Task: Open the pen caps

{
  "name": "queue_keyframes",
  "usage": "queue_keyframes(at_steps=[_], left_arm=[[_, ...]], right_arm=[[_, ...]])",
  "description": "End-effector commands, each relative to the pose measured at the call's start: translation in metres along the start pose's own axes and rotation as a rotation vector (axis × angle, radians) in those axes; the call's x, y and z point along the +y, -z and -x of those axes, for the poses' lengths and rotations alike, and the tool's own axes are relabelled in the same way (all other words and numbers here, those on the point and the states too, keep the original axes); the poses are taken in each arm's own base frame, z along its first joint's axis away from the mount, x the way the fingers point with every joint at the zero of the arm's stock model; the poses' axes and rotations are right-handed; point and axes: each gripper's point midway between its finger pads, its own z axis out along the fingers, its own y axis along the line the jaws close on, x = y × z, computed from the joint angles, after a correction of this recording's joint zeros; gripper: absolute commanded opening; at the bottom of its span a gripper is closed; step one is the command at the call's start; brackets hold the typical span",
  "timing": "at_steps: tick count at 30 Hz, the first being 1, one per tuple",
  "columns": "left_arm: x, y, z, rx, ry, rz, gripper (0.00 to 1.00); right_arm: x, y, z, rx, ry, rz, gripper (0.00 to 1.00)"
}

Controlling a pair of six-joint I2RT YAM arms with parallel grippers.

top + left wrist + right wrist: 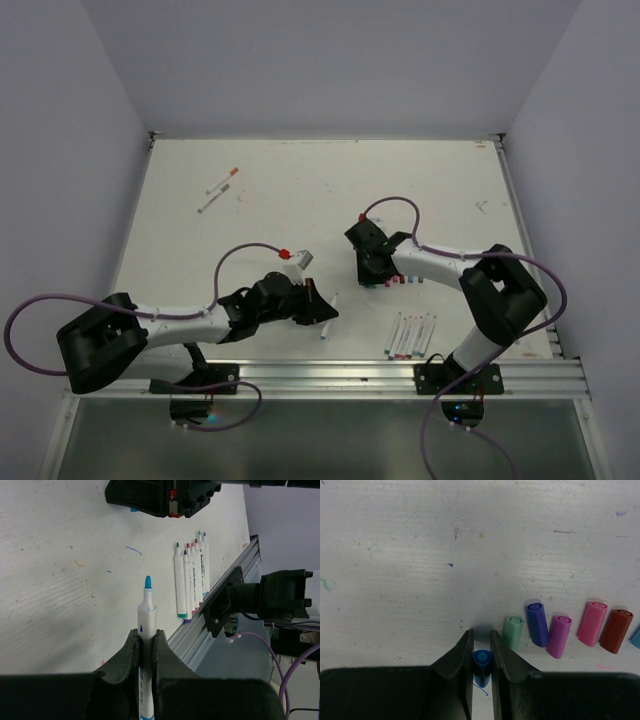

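Observation:
My left gripper will lower the white pen [146,610] beside the green-tipped uncapped pen and release it, as its blue tip is already bare.
My left gripper [146,632] is shut on a white pen [146,610] whose bare blue tip points out over the table; in the top view this gripper [325,312] sits low at centre. Between the pads of my right gripper [481,635] sits a blue pen cap [481,661], and the jaws are shut on it just above the table. Beside it lie loose caps in a row: green [512,631], violet [537,623], magenta [558,636], pink [593,623] and dark red [616,630]. Several uncapped pens [190,577] lie side by side near the front rail.
Two more pens [220,188] lie at the far left of the white table. The aluminium rail [400,375] runs along the near edge. My right gripper [368,275] hovers by the cap row [395,282], close to the left gripper. Walls enclose three sides.

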Motion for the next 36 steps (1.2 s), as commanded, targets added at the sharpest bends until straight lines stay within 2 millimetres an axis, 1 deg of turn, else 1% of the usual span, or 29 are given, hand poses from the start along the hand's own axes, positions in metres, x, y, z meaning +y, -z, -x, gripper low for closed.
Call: queue_keyframes(at_steps=[1, 5, 6, 11, 13, 14, 16, 17, 19, 20, 21, 22, 23, 24, 25, 26, 28, 29, 30, 31, 32, 33, 36], left_arm=[[-0.023, -0.004, 0.017, -0.054, -0.036, -0.073, 0.0], [-0.026, -0.005, 0.016, -0.047, -0.037, -0.085, 0.0], [-0.026, -0.005, 0.016, -0.045, -0.037, -0.087, 0.0], [-0.025, -0.007, 0.014, -0.039, -0.037, -0.083, 0.0], [-0.028, -0.009, 0.013, -0.037, -0.034, -0.095, 0.0], [-0.026, -0.012, 0.008, -0.023, -0.034, -0.092, 0.0], [-0.031, -0.014, 0.007, -0.017, -0.037, -0.101, 0.0], [-0.03, -0.017, 0.005, -0.011, -0.038, -0.096, 0.0], [-0.033, -0.02, 0.003, -0.006, -0.044, -0.097, 0.0], [-0.031, -0.023, 0.0, 0.005, -0.047, -0.089, 0.0], [-0.034, -0.026, 0.001, 0.003, -0.046, -0.097, 0.0], [-0.035, -0.028, -0.002, 0.011, -0.05, -0.097, 0.0], [-0.032, -0.032, -0.006, 0.023, -0.048, -0.084, 0.0], [-0.037, -0.035, -0.005, 0.021, -0.049, -0.092, 0.0], [-0.038, -0.038, -0.008, 0.032, -0.053, -0.093, 0.0], [-0.039, -0.045, -0.01, 0.039, -0.055, -0.087, 0.0], [-0.042, -0.053, -0.014, 0.048, -0.062, -0.091, 0.0], [-0.042, -0.061, -0.016, 0.057, -0.062, -0.082, 0.0], [-0.043, -0.064, -0.016, 0.056, -0.064, -0.083, 0.0], [-0.045, -0.068, -0.019, 0.063, -0.069, -0.082, 0.0], [-0.039, -0.075, -0.023, 0.076, -0.07, -0.065, 0.0], [-0.047, -0.08, -0.02, 0.074, -0.074, -0.078, 0.0], [-0.051, -0.097, -0.026, 0.094, -0.081, -0.08, 0.0]], right_arm=[[0.001, -0.006, 0.009, -0.024, -0.013, -0.036, 0.17], [0.001, -0.008, 0.007, -0.021, -0.012, -0.042, 0.21], [0.001, -0.008, 0.008, -0.022, -0.012, -0.045, 0.25], [0.002, -0.006, 0.009, -0.031, -0.009, -0.043, 0.29], [0.002, -0.005, 0.01, -0.032, -0.008, -0.04, 0.32], [0.003, -0.005, 0.01, -0.031, -0.007, -0.037, 0.34], [0.007, 0.0, 0.013, -0.041, -0.004, -0.018, 0.36], [0.007, 0.003, 0.016, -0.054, -0.008, -0.013, 0.36], [0.009, 0.012, 0.023, -0.078, -0.012, 0.002, 0.37], [0.007, 0.025, 0.03, -0.108, -0.019, 0.004, 0.37], [0.008, 0.035, 0.037, -0.133, -0.025, 0.008, 0.38], [0.006, 0.046, 0.044, -0.159, -0.031, 0.005, 0.38], [-0.002, 0.064, 0.049, -0.192, -0.038, -0.01, 0.39], [-0.003, 0.079, 0.057, -0.225, -0.046, -0.006, 0.4], [-0.008, 0.09, 0.061, -0.252, -0.056, -0.016, 0.4], [-0.02, 0.112, 0.067, -0.309, -0.081, -0.032, 0.42], [-0.031, 0.131, 0.072, -0.355, -0.117, -0.031, 0.43], [-0.038, 0.141, 0.069, -0.366, -0.141, -0.031, 0.43], [-0.042, 0.156, 0.071, -0.399, -0.167, 0.001, 0.44], [-0.046, 0.163, 0.07, -0.409, -0.183, 0.019, 0.44], [-0.047, 0.168, 0.067, -0.41, -0.187, 0.031, 0.44], [-0.05, 0.179, 0.066, -0.433, -0.2, 0.055, 0.45], [-0.056, 0.186, 0.058, -0.432, -0.207, 0.065, 0.45]])
